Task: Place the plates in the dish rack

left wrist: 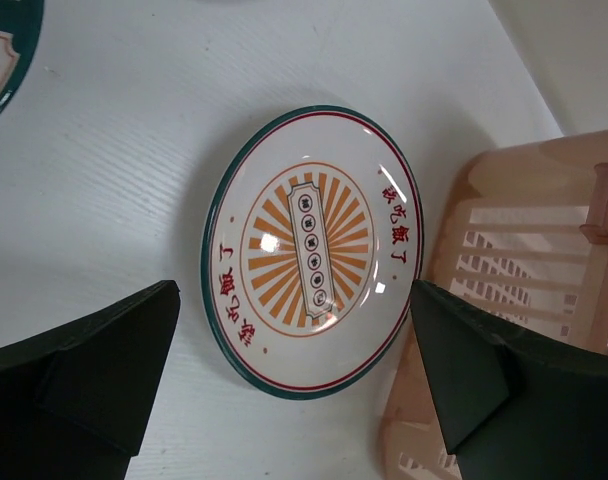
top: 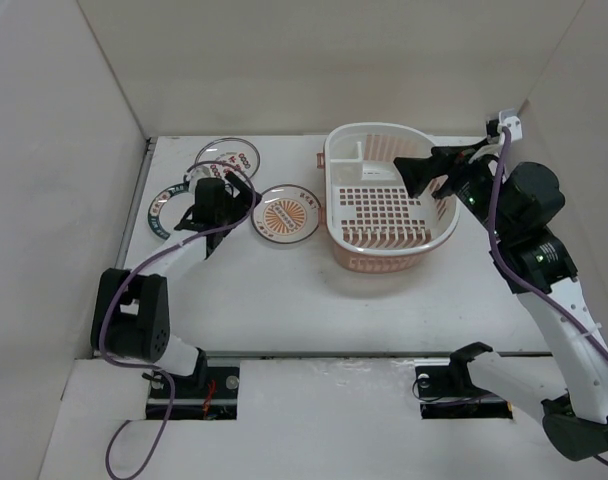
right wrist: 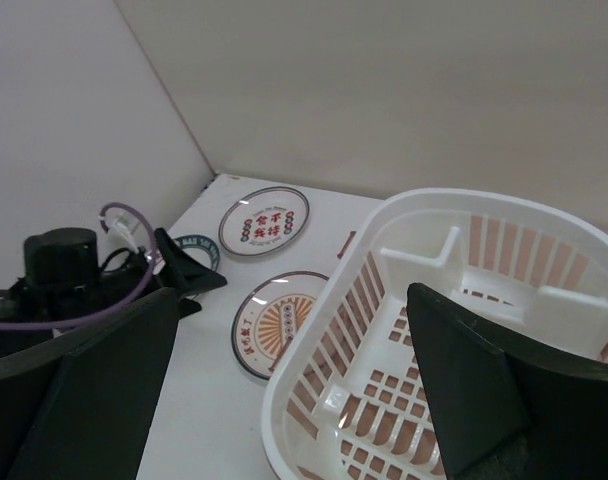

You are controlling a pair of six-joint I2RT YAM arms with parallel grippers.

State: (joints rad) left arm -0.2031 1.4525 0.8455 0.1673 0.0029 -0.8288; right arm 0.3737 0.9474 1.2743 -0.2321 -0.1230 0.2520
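Note:
My left gripper lowers its open fingers around the sunburst plate's edge away from the rack next, since that edge lies below it on the tabletop.
Three plates lie flat on the table left of the dish rack (top: 330, 190). The orange sunburst plate (top: 286, 213) is nearest the rack. Behind it lies the plate with red characters (top: 227, 158), and at the left the dark-green-rimmed plate (top: 164, 213), partly hidden by my left arm. My left gripper (top: 242, 197) hovers open just left of the sunburst plate (left wrist: 309, 250), nothing between its fingers. My right gripper (top: 409, 178) hangs open and empty over the rack's floor (right wrist: 384, 400). The rack holds nothing.
White walls enclose the table on the left, back and right. A white fitting (top: 511, 125) sits on my right arm's wrist. A purple cable (top: 149, 265) runs along my left arm. The rack's pink side (left wrist: 524, 260) stands close to the sunburst plate.

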